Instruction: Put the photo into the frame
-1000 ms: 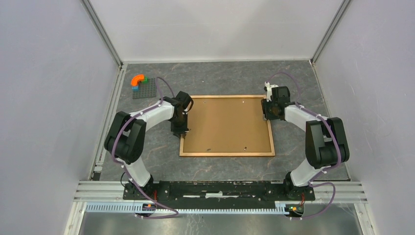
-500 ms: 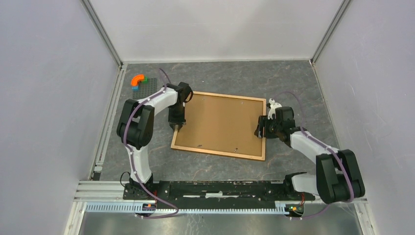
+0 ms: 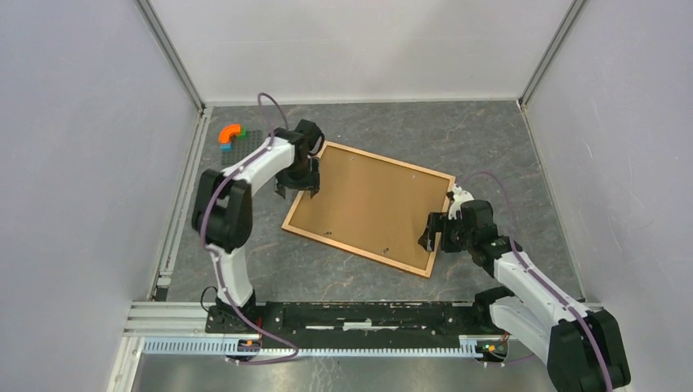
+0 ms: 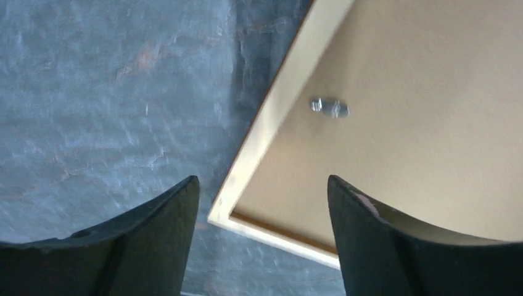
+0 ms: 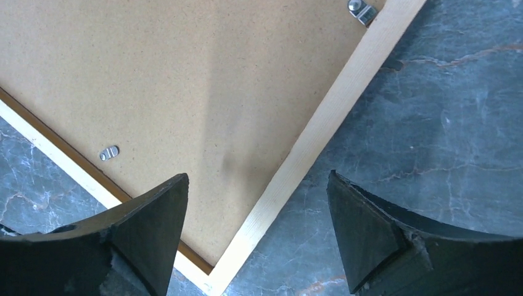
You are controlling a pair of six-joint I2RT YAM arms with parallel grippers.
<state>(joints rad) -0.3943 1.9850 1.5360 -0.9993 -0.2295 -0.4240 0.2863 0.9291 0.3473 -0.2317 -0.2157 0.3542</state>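
Observation:
My left gripper is to swing back toward the base next, then turn and lower onto the frame's near long side beside a metal clip [image 3: 324, 240], because the frame lies at an angle.
The frame [image 3: 356, 251] lies back side up on the dark table, turned at an angle. A brown backing board [image 3: 368, 208] fills it, with small metal clips [image 4: 330, 108] near its edges. My left gripper [image 3: 297, 191] hangs open over the frame's left side. In the left wrist view its fingers straddle a corner of the pale wooden rim [image 4: 271, 105] without touching it [image 4: 262, 179]. My right gripper [image 3: 428, 231] is open at the frame's near right corner. There the rim [image 5: 345, 92] runs between its spread fingers [image 5: 258, 174]. The photo is out of view.
A grey studded baseplate with an orange curved brick [image 3: 233, 139] sits at the back left, just beyond the left arm. White enclosure walls stand on both sides and at the back. The arms' mounting rail [image 3: 359, 314] runs along the near edge.
The frame has turned clockwise on the table. My left gripper moved toward the back, my right gripper toward the near edge. Both grippers opened and let go of the frame's edges.

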